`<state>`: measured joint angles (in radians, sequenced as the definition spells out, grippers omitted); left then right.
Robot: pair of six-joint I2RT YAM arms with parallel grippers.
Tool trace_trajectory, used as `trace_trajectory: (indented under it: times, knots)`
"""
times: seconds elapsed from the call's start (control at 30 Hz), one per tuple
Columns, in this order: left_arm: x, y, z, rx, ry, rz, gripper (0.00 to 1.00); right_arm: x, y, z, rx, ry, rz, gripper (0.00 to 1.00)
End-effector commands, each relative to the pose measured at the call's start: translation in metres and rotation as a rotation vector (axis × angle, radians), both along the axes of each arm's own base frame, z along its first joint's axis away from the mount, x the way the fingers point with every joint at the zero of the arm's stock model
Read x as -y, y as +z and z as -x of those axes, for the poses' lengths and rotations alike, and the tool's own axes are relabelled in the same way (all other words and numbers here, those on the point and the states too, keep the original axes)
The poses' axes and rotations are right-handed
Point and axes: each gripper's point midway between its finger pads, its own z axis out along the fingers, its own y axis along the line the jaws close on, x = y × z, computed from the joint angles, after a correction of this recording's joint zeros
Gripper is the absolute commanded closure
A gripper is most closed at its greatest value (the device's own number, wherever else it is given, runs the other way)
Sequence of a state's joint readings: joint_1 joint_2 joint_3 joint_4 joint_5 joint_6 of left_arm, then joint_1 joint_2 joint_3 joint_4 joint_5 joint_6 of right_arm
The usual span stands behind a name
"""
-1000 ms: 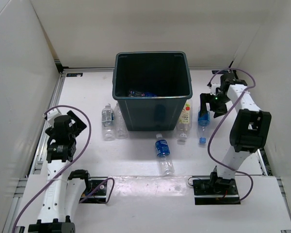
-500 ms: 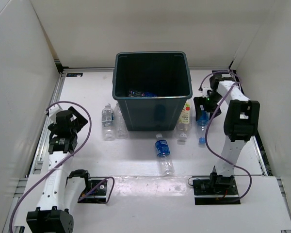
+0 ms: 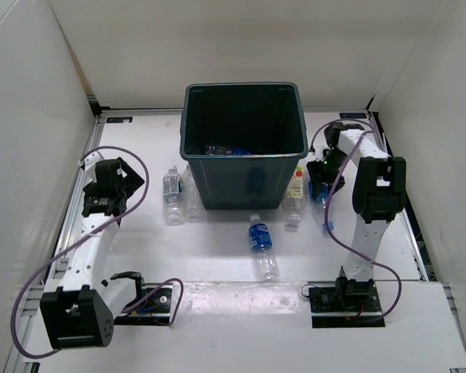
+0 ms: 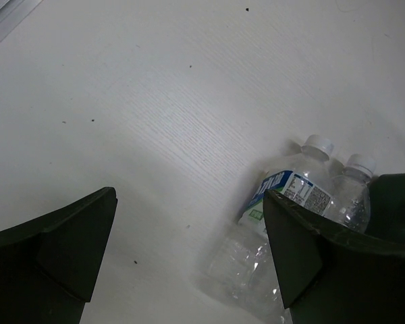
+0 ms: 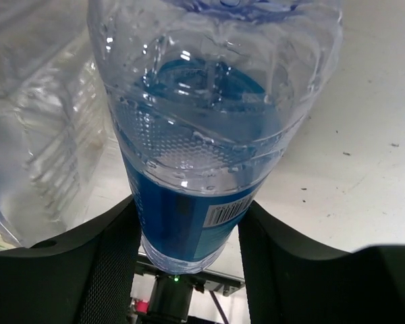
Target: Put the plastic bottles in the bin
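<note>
The bin's opening (image 3: 243, 120) is above and to the left of my right gripper in the top view, so I will lift its bottle over the bin's tall rim and release.
The dark teal bin (image 3: 243, 88) stands at the back centre, with blue-labelled bottles (image 3: 225, 149) in its bottom. Two clear plastic bottles (image 3: 172, 193) lie left of it; in the left wrist view they are the labelled one (image 4: 283, 202) and a plain one (image 4: 354, 192). My left gripper (image 3: 124, 180) (image 4: 189, 250) hangs open over bare table beside them. Another bottle (image 3: 261, 245) lies in front of the bin, and a yellowish-label one (image 3: 296, 190) to its right. My right gripper (image 3: 320, 180) (image 5: 189, 229) is shut on a blue-labelled bottle (image 5: 209, 135), fingers (image 5: 115, 256) pressing both sides.
White walls enclose the table on the left, back and right. The blue cap (image 3: 327, 227) near the right arm is on the gripped bottle. Purple cables loop from both arms, and the arm bases (image 3: 349, 299) sit at the near edge.
My right gripper moved left toward the bin's right side and closed around the blue-labelled bottle. My left arm swung farther out, its gripper staying open.
</note>
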<state>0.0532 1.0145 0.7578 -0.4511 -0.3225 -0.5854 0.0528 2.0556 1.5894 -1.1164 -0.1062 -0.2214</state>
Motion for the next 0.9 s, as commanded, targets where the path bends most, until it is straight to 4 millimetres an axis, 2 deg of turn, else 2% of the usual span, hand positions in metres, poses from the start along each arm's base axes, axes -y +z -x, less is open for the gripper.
trace_trajectory:
  times: [0.0,0.03,0.07,0.1,0.13,0.2,0.23,0.27,0.37,0.43,0.47,0.5,0.53,0.57,0.63,0.7,0.73,0.77,0.87]
  knots:
    - [0.005,0.018,-0.025,0.071,-0.022,0.030,0.00,0.013,0.014,0.003,0.017,-0.020,0.022,0.53]
    - [0.005,0.027,-0.030,0.081,-0.037,0.018,0.00,0.020,0.023,0.000,0.047,-0.037,0.039,0.55]
    - [0.005,0.027,-0.031,0.076,-0.043,0.014,0.00,0.021,0.028,-0.004,0.068,-0.042,0.041,0.58]
    - [0.005,0.024,-0.034,0.062,-0.046,0.012,0.00,0.033,0.039,-0.006,0.096,-0.073,0.046,0.62]
    - [0.003,0.031,-0.038,0.074,-0.045,-0.001,0.00,0.043,0.051,-0.010,0.136,-0.103,0.048,0.64]
    - [0.001,0.026,-0.042,0.054,-0.039,-0.008,0.00,0.049,0.071,-0.015,0.195,-0.125,0.047,0.70]
    - [-0.001,0.028,-0.043,0.054,-0.031,-0.016,0.00,0.056,0.078,-0.016,0.216,-0.149,0.040,0.76]
    - [-0.003,0.028,-0.045,0.051,-0.025,-0.019,0.00,0.054,0.093,-0.018,0.264,-0.153,0.022,0.76]
    - [-0.003,0.028,-0.050,0.049,-0.019,-0.020,0.00,0.053,0.121,-0.021,0.346,-0.178,-0.040,0.80]
    - [-0.003,0.025,-0.052,0.043,-0.020,-0.015,0.00,0.050,0.148,-0.031,0.427,-0.194,-0.092,0.83]
    - [-0.002,0.029,-0.054,0.048,-0.027,-0.015,0.00,0.043,0.160,-0.033,0.461,-0.192,-0.144,0.89]
    - [-0.001,0.026,-0.055,0.041,-0.032,-0.011,0.00,0.045,0.181,-0.046,0.543,-0.200,-0.154,0.93]
    - [0.000,0.028,-0.055,0.043,-0.036,-0.012,0.00,0.045,0.194,-0.046,0.579,-0.209,-0.165,0.93]
    - [0.001,0.029,-0.057,0.045,-0.049,-0.012,0.00,0.043,0.214,-0.057,0.655,-0.211,-0.191,0.94]
    - [0.004,0.032,-0.058,0.049,-0.069,-0.014,0.00,0.044,0.267,-0.074,0.827,-0.258,-0.226,1.00]
    - [0.005,0.036,-0.058,0.053,-0.082,-0.020,0.00,0.046,0.297,-0.086,0.925,-0.280,-0.240,1.00]
    - [0.006,0.038,-0.059,0.055,-0.094,-0.022,0.00,0.044,0.336,-0.090,1.029,-0.289,-0.267,1.00]
    - [0.007,0.040,-0.060,0.061,-0.100,-0.023,0.00,0.043,0.359,-0.099,1.108,-0.303,-0.292,1.00]
    - [0.010,0.044,-0.062,0.067,-0.127,-0.025,0.00,0.025,0.424,-0.095,1.272,-0.305,-0.443,1.00]
